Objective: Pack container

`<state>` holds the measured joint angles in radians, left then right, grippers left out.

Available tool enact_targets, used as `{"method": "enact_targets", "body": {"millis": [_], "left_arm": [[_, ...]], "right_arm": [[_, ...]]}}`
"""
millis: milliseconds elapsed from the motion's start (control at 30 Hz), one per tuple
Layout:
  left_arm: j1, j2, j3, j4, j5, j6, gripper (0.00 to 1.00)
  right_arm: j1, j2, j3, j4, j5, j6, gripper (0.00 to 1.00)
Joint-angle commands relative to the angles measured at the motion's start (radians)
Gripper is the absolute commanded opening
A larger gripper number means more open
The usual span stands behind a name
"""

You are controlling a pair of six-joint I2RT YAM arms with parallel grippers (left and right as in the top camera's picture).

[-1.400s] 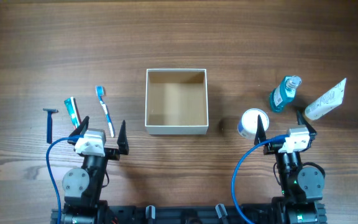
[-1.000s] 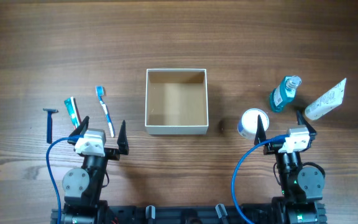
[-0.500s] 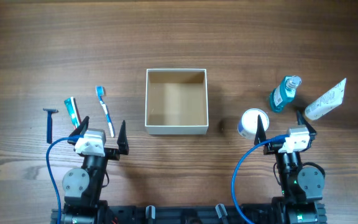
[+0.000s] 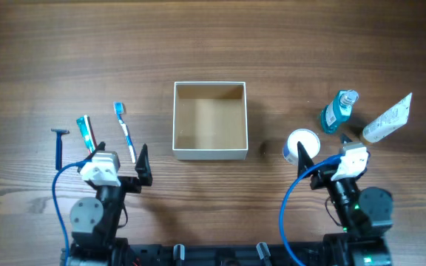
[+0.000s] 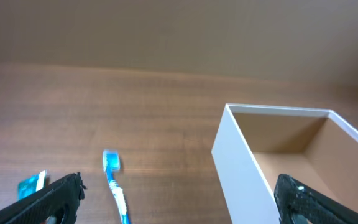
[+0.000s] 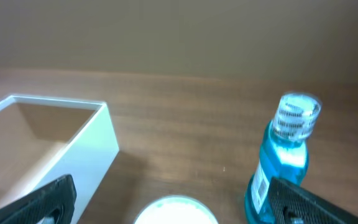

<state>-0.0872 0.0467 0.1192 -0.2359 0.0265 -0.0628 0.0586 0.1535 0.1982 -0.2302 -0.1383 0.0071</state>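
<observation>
The jar is upright and its top is uncovered. My right gripper needs to move outward over the jar next, tilt its fingers down and lower them around the jar's round white lid (image 4: 304,140) (image 6: 176,213).
The container (image 4: 210,154), a square shallow box with white walls and brown cardboard inside, stands empty at the table's middle. It also shows in the left wrist view (image 5: 241,158) and the right wrist view (image 6: 98,146). My left gripper (image 4: 119,157) is open and empty, just in front of a blue toothbrush (image 4: 125,131) (image 5: 114,186). My right gripper (image 4: 331,151) is open and empty, just in front of a round white jar (image 4: 300,142) (image 6: 176,211). In the wrist views the left jaws (image 5: 179,202) and right jaws (image 6: 176,190) are spread wide.
A small blue tube (image 4: 86,131) (image 5: 30,185) and a blue razor (image 4: 58,146) lie left of the toothbrush. A blue mouthwash bottle (image 4: 336,111) (image 6: 284,168) and a white tube (image 4: 387,118) lie at the right.
Both grippers have shifted and turned slightly near the front edge. The objects and the container have not moved.
</observation>
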Motion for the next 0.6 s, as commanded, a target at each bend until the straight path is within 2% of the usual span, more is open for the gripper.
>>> {"method": "enact_targets", "body": {"millis": [0, 67, 200, 300, 433, 567], "left_arm": [[-0.006, 0.121, 0.235, -0.118, -0.002, -0.063, 1.0], [-0.006, 0.22, 0.359, -0.209, -0.002, -0.08, 1.0], [-0.006, 0.51, 0.661, -0.454, -0.002, -0.08, 1.0], [-0.006, 0.686, 0.819, -0.617, -0.002, -0.08, 1.0], [-0.006, 0.831, 0.888, -0.757, 0.04, -0.08, 1.0], [-0.006, 0.857, 0.888, -0.784, 0.059, -0.08, 1.0]], "right_arm": [[0.007, 0.138, 0.221, -0.072, -0.021, 0.07, 1.0], [0.007, 0.24, 0.338, -0.15, -0.071, 0.088, 1.0], [0.007, 0.517, 0.655, -0.452, -0.079, 0.097, 1.0], [0.007, 0.704, 0.838, -0.651, -0.076, 0.097, 1.0], [0.007, 0.954, 0.978, -0.951, -0.038, 0.031, 1.0], [0.007, 1.072, 0.98, -0.952, -0.098, 0.045, 1.0]]}}
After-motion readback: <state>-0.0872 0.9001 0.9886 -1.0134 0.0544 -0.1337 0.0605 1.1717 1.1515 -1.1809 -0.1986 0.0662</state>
